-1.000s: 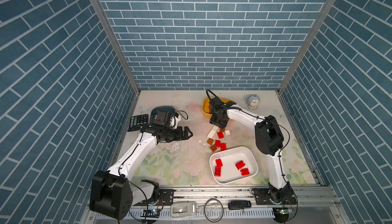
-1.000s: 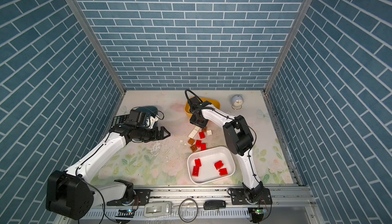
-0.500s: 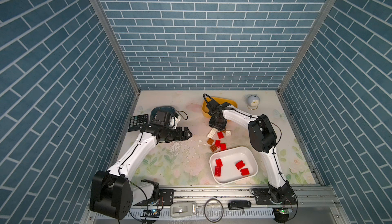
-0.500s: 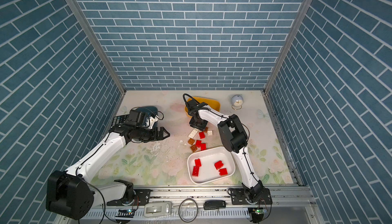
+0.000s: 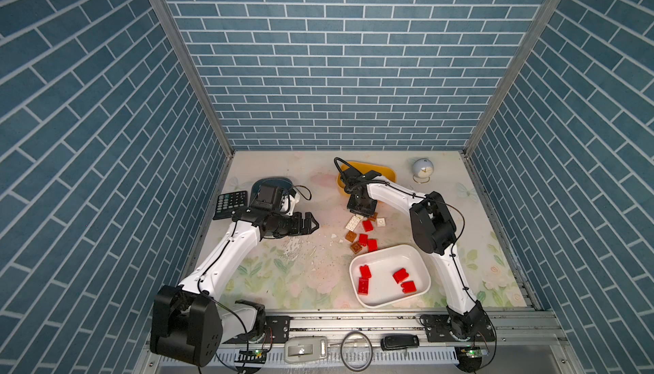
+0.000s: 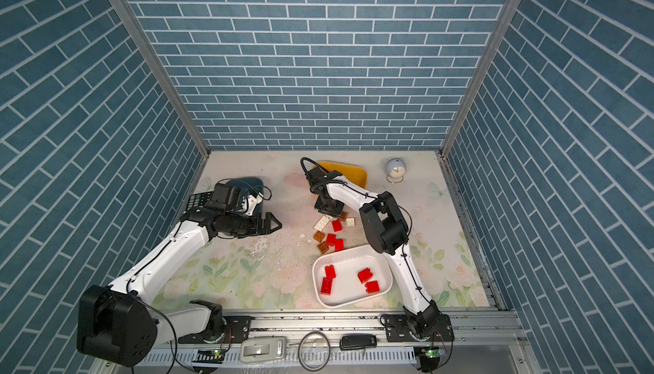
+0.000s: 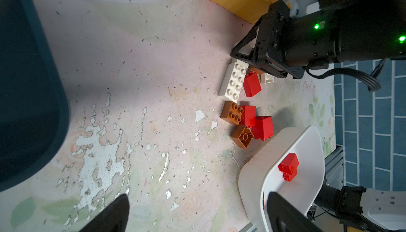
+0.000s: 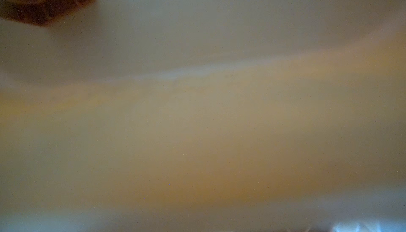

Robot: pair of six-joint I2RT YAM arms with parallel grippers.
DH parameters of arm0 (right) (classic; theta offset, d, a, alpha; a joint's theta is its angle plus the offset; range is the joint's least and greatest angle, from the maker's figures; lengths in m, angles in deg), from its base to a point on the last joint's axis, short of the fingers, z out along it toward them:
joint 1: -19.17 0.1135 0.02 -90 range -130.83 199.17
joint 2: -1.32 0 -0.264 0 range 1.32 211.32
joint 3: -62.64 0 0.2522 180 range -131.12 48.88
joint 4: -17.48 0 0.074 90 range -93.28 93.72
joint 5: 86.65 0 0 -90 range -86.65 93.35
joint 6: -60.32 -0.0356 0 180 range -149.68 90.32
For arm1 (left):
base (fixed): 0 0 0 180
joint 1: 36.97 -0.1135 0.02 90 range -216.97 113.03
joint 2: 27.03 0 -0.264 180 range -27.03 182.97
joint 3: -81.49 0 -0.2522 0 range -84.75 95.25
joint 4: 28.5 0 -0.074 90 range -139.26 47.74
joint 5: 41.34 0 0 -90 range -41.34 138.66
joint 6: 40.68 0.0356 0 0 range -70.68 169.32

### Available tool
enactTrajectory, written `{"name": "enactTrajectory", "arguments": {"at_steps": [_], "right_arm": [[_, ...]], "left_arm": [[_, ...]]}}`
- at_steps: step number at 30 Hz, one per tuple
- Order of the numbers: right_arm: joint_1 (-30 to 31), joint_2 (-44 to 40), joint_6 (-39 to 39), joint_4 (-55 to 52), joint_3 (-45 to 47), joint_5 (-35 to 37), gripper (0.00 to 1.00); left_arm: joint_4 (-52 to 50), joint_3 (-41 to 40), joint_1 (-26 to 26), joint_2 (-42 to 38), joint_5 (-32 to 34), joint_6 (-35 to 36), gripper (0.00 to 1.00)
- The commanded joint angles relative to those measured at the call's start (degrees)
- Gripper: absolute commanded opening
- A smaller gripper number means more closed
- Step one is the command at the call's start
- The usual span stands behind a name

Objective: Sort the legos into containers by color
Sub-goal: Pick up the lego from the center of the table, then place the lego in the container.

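Observation:
The robot's right gripper needs to lift next, carry the white lego across the table and let it go over the dark teal tub [image 5: 274,181], because the white tub [image 5: 421,259] holds red legos.
Loose legos lie mid-table: a white oblong brick [image 5: 354,222] [image 7: 234,81], a small white one [image 5: 380,222], red ones [image 5: 367,225] [image 7: 252,85] and brown ones [image 5: 350,236] [image 7: 232,112]. My right gripper [image 5: 361,211] [image 7: 241,57] points straight down at the far end of this pile and is shut; what is between its fingers is hidden. Its wrist view is a cream-orange blur with a brown brick [image 8: 33,0] in one corner. My left gripper [image 5: 309,225] [image 7: 198,195] hovers open and empty left of the pile. The white tub [image 5: 421,259] holds several red legos [image 5: 400,276].
The yellow tub [image 5: 385,172] stands just behind my right gripper. The dark teal tub [image 5: 279,182] sits under my left wrist, with a black calculator [image 5: 230,204] beside it. A small round clock [image 5: 422,170] stands at the back right. The mat is scuffed mid-table.
My right gripper has come down onto the far end of the lego pile and its jaws have closed; its elbow swung left. The left arm has not moved.

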Motion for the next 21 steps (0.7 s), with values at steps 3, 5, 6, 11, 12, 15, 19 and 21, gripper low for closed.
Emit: {"name": "enactTrajectory", "arguments": {"at_steps": [3, 5, 6, 11, 12, 15, 19, 21], "right_arm": [[0.86, -4.24, 6.08, -1.48, -2.4, 0.01, 0.27], [1.87, -4.78, 8.13, 0.04, -4.0, -2.33, 0.27], [2.49, -4.82, 9.18, 0.77, -4.85, -3.31, 0.27], [5.84, -2.16, 14.57, 4.76, -12.1, -8.08, 0.26], [6.43, -1.71, 15.0, 6.3, -12.93, -10.18, 0.26], [8.2, 0.38, 16.31, 10.8, -15.77, -15.39, 0.26], [9.7, 4.24, 17.35, 16.05, -21.39, -21.16, 0.26], [9.99, 6.12, 16.31, 19.18, -23.38, -24.18, 0.26]], "left_arm": [[-6.47, 0.31, -4.84, -2.75, 0.14, 3.58, 0.99], [-7.68, -0.33, -7.11, -4.16, 0.02, 3.43, 0.99], [-7.35, -0.9, -8.12, -4.97, -0.95, 2.97, 0.99], [-9.29, -1.05, -11.65, -7.25, 0.4, 1.26, 0.99], [-9.71, -1.15, -12.32, -7.49, 1.37, 0.48, 0.98], [-10.49, -2.16, -15.56, -9.67, 3.05, -1.8, 0.97], [-12.06, -2.98, -19.41, -12.86, 3.79, -3.04, 0.97], [-12.55, -3.49, -21.04, -13.9, 3.87, -3.33, 0.97]]}}
